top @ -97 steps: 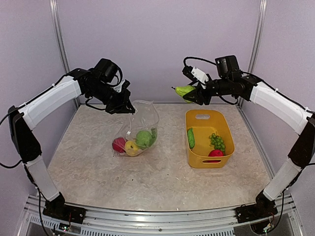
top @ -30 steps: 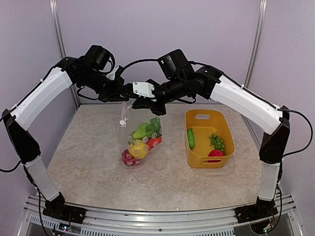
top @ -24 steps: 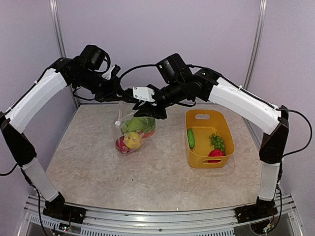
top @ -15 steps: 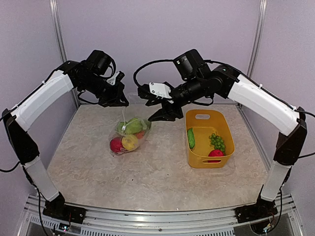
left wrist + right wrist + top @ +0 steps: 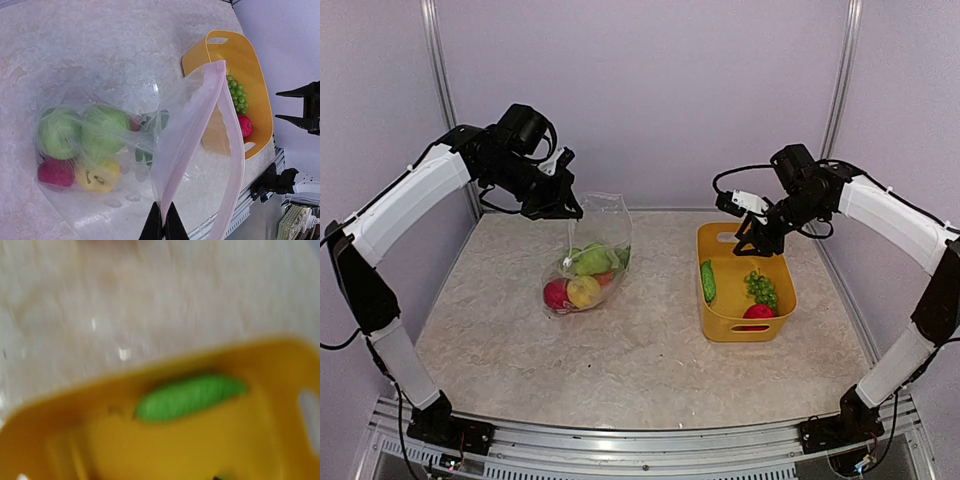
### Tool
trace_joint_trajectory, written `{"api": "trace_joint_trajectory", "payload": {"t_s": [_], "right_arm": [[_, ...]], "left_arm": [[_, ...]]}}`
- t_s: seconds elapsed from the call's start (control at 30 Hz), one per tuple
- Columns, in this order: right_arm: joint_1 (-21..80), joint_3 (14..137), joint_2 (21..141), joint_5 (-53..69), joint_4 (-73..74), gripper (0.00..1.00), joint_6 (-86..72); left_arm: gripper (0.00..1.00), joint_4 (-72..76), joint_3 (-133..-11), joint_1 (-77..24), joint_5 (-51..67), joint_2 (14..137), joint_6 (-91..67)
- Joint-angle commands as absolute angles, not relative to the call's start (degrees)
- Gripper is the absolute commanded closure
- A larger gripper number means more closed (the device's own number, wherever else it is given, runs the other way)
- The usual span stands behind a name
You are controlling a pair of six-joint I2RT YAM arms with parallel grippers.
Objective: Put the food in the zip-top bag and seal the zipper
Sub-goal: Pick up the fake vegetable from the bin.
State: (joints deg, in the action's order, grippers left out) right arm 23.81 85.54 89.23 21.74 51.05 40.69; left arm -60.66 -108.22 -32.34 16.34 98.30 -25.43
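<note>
The robot's right gripper will go down into the yellow basket and move back past the grapes, onto the red piece (image 5: pixel 758 313) by the near side of the basket.
The clear zip-top bag (image 5: pixel 603 222) hangs from my left gripper (image 5: pixel 568 209), which is shut on one side of its mouth. In the left wrist view the fingers (image 5: pixel 163 226) pinch the pinkish zipper strip (image 5: pixel 192 132), and the mouth gapes open. Inside the bag lie green (image 5: pixel 592 262), red (image 5: pixel 558 294) and yellow (image 5: pixel 584 291) round food, resting on the table. My right gripper (image 5: pixel 752 243) is open and empty above the yellow basket (image 5: pixel 720 325). The basket holds a cucumber (image 5: pixel 707 281), grapes (image 5: pixel 761 287) and a red piece (image 5: pixel 758 312). The blurred right wrist view shows the cucumber (image 5: pixel 190 396).
The basket stands at the right of the marbled tabletop (image 5: pixel 650 370), the bag left of centre. Purple walls and metal posts (image 5: pixel 439 70) close in the back and sides. A metal rail (image 5: pixel 620 455) runs along the near edge.
My right gripper has let go of a green piece into the bag, then swung right from the bag's mouth to above the basket. The bag's bottom has settled on the table.
</note>
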Motion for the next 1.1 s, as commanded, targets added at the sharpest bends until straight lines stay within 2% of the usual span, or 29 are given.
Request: {"api": "trace_joint_trajectory", "payload": {"t_s": [0.0,0.1,0.3,0.57,0.73,1.07], "right_arm": [[20.79,83.52,89.58,16.86,55.79,0.57,44.69],[20.72,80.58,90.82,13.45,57.79,0.51,48.52],[20.72,73.5,92.52,11.48,55.71,0.31,51.85],[20.74,71.83,97.64,11.9,55.96,0.22,53.97],[20.83,73.45,100.54,11.49,58.8,0.13,55.37],[20.79,73.71,106.14,7.9,61.37,0.11,55.54]], "left_arm": [[1.0,-60.17,-107.58,-32.65,16.79,98.71,-24.78],[0.97,-60.42,-107.13,-32.7,16.47,98.55,-24.87],[0.96,-60.13,-105.8,-32.67,16.21,97.77,-25.22],[0.97,-60.03,-104.71,-32.52,15.82,97.21,-24.99],[0.97,-59.51,-103.94,-32.52,15.89,97.03,-25.13],[0.98,-59.03,-103.05,-32.52,16.07,96.64,-25.14]]}}
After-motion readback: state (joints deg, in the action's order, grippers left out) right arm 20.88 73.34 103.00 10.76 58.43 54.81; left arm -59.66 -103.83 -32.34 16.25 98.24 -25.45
